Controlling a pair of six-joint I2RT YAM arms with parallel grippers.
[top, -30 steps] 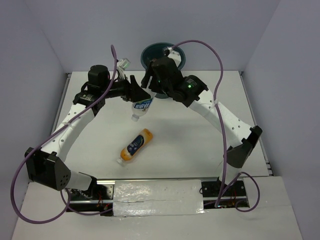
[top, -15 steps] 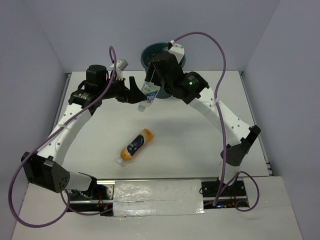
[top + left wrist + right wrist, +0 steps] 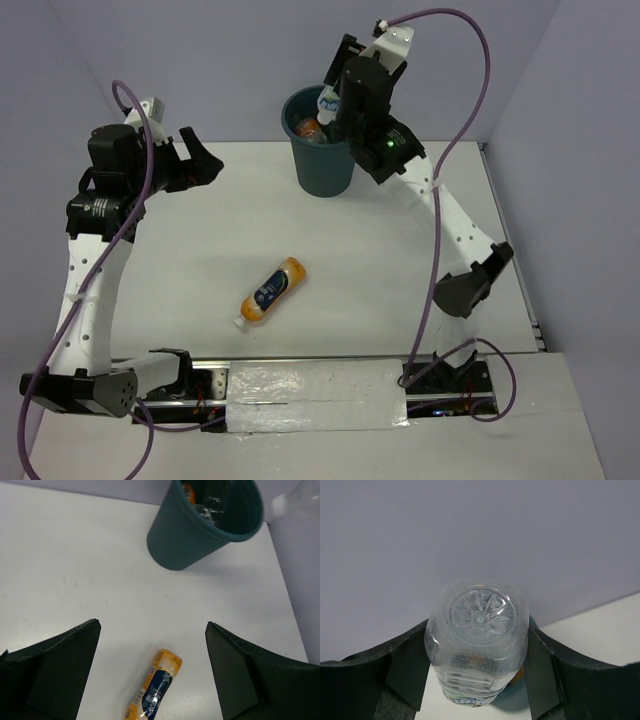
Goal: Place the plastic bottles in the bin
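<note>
The clear bottle (image 3: 328,104) (image 3: 477,641) hangs by the bin's rim. The right gripper shifts to the left in the top view and down over the bin's open middle next.
The dark teal bin (image 3: 321,150) stands at the back middle of the table; it also shows in the left wrist view (image 3: 205,527) with a clear bottle and an orange one inside. My right gripper (image 3: 337,103) is shut on a clear crinkled bottle (image 3: 476,645) and holds it base up over the bin. The larger orange bottle with the dark blue label (image 3: 271,292) lies on the table's middle; it also shows in the left wrist view (image 3: 155,687). My left gripper (image 3: 200,165) is open and empty, high at the back left.
The white table (image 3: 200,250) has a grey wall behind and side walls left and right. Purple cables loop from both arms. The arm bases stand at the near edge.
My right gripper took the clear bottle and lifted it back and up over the bin. My left gripper let go of it and drew away to the left, open.
</note>
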